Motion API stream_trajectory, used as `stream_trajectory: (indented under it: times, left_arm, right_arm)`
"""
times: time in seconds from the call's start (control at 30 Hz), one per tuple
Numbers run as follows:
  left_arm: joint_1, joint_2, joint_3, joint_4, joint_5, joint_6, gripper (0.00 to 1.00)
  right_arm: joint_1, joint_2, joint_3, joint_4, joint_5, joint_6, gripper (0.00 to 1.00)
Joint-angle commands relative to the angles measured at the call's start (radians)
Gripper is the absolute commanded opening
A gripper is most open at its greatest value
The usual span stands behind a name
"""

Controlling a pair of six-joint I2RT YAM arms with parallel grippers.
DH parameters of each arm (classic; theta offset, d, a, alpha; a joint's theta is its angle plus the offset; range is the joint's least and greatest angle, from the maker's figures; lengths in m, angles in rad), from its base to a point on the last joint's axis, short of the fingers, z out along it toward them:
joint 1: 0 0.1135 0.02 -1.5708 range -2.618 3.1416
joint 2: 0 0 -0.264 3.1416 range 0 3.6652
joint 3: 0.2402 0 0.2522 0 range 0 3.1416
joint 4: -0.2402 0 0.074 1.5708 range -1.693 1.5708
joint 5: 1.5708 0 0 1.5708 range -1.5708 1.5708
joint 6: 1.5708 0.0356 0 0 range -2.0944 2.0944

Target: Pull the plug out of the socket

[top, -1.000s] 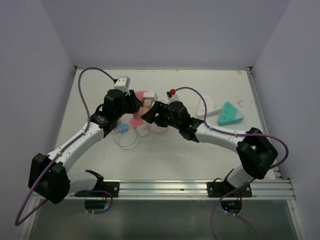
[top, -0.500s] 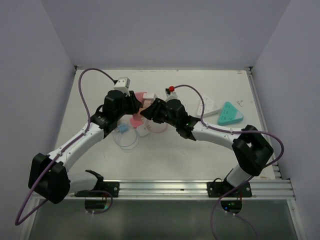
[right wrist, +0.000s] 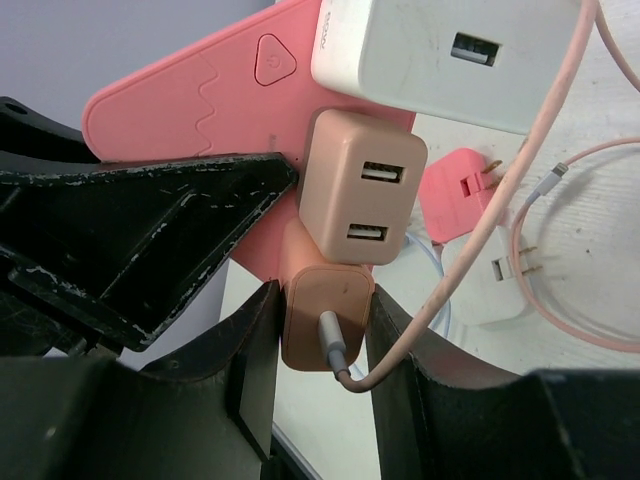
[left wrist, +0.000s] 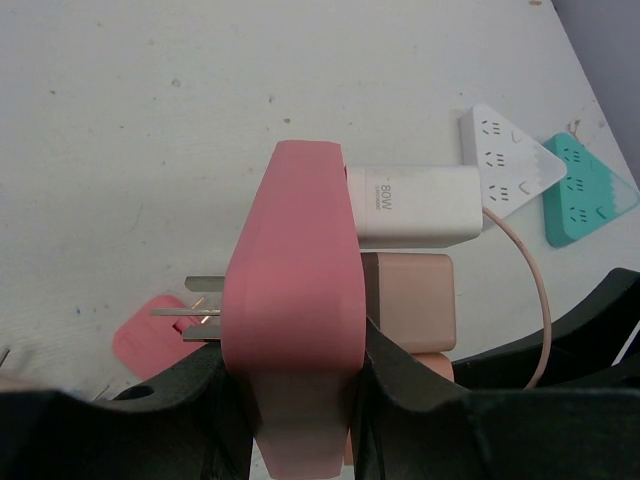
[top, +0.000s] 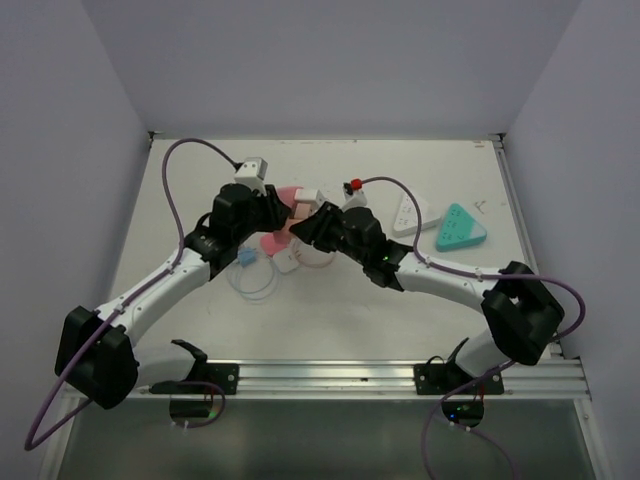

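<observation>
The right gripper pulls the peach plug off the socket next, then moves down and back to release it on the tabletop (top: 342, 292) beside the cable loop, where space is clear.
My left gripper (left wrist: 295, 400) is shut on the pink triangular socket (left wrist: 295, 300) and holds it on edge above the table; in the top view the left gripper (top: 272, 206) and the socket (top: 288, 194) are at mid-table. My right gripper (right wrist: 322, 340) is shut on a peach plug (right wrist: 325, 310) with a pale pink cable (right wrist: 480, 230); the plug sits in the socket (right wrist: 200, 100). A tan two-port charger (right wrist: 362, 200) and a white charger (right wrist: 450, 50) are plugged in beside it. In the top view the right gripper (top: 312, 222) meets the socket from the right.
On the table below lie a loose pink plug (right wrist: 462, 190), a loose white plug (right wrist: 500, 275) and a coiled blue cable (top: 250, 275). A white triangular socket (top: 412, 213) and a teal one (top: 459, 228) lie at the right.
Both wrists have shifted slightly to the right with the socket between them. The right fingers have closed in on the peach plug. The plug stays in the socket.
</observation>
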Motion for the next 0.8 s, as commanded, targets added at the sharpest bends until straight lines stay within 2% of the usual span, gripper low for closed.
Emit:
stream_trajectory:
  times: [0.0,0.4,0.53,0.77]
  left_arm:
    - [0.023,-0.049,0.019,0.123,-0.143,0.040,0.00]
    - [0.031,-0.040,0.022,0.084,-0.300,0.040,0.00]
    - [0.031,-0.041,0.021,0.098,-0.260,0.043,0.00]
    - [0.031,-0.043,0.014,0.126,-0.177,0.048,0.00]
  right_arm:
    - [-0.004,-0.121,-0.067,-0.057,0.065,-0.015,0.00]
    - [-0.015,-0.343,-0.189,-0.172,0.065,-0.030,0.00]
    - [-0.021,-0.336,-0.222,-0.198,0.073,-0.029,0.00]
    - [-0.053,-0.205,-0.287,-0.137,-0.045,-0.026,0.00]
